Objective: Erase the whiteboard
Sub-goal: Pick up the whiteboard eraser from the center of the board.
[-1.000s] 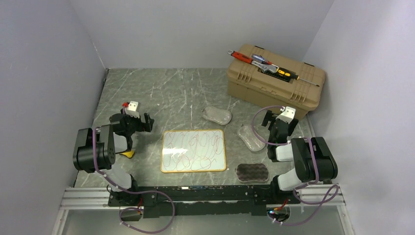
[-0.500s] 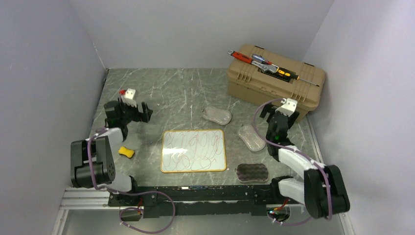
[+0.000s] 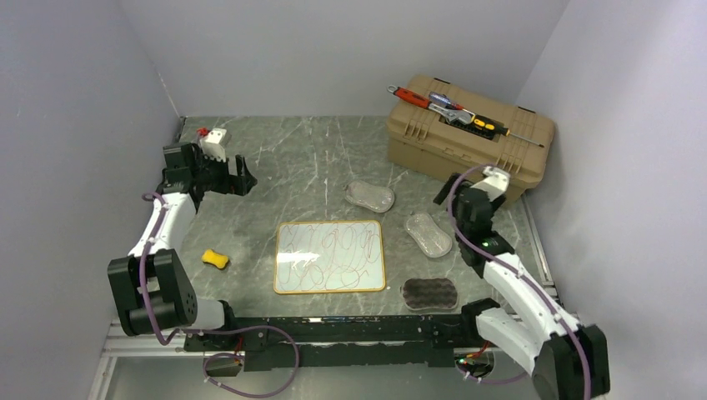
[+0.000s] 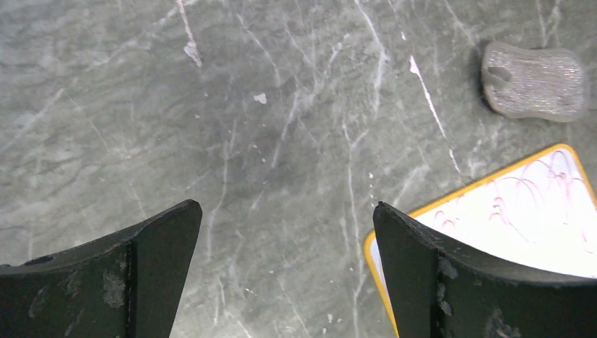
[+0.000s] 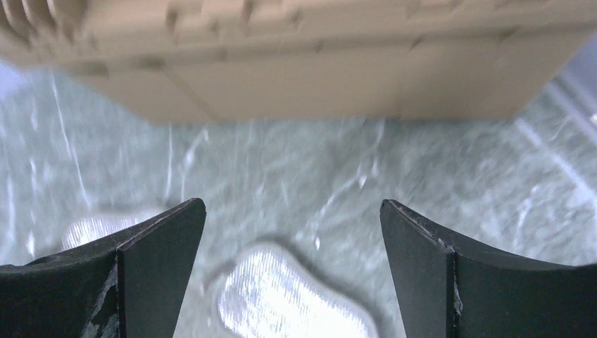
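Observation:
My fingers still hover by the toolbox. So my right gripper moves down and to the left in the top view onto the nearer silver scrubber's far-end edge (image 3: 418, 221) (image 5: 256, 265) next.
The whiteboard (image 3: 329, 256), yellow-framed and covered in red scribbles, lies flat at the table's near middle. Its corner (image 4: 521, 225) shows at the right of the left wrist view. My left gripper (image 3: 243, 177) hovers open over bare marble beyond the board's left corner, nothing between its jaws (image 4: 286, 206). My right gripper (image 3: 461, 196) is open too, to the right of the board near the toolbox. In its wrist view (image 5: 293, 203) a silver scrubber (image 5: 288, 299) lies on the table below the gap between the fingers, untouched.
A tan toolbox (image 3: 467, 137) with hand tools on its lid stands at the back right. Two silver scrubbers (image 3: 370, 196) (image 3: 428, 234) lie behind and right of the board. A dark sponge (image 3: 429, 293) sits at its near right, a yellow sponge (image 3: 216, 259) at its left.
Both arms have unfolded and reached away from their bases. The left gripper moved toward the back left, uncovering the yellow sponge. The right gripper shifted slightly toward the toolbox. Both stayed open.

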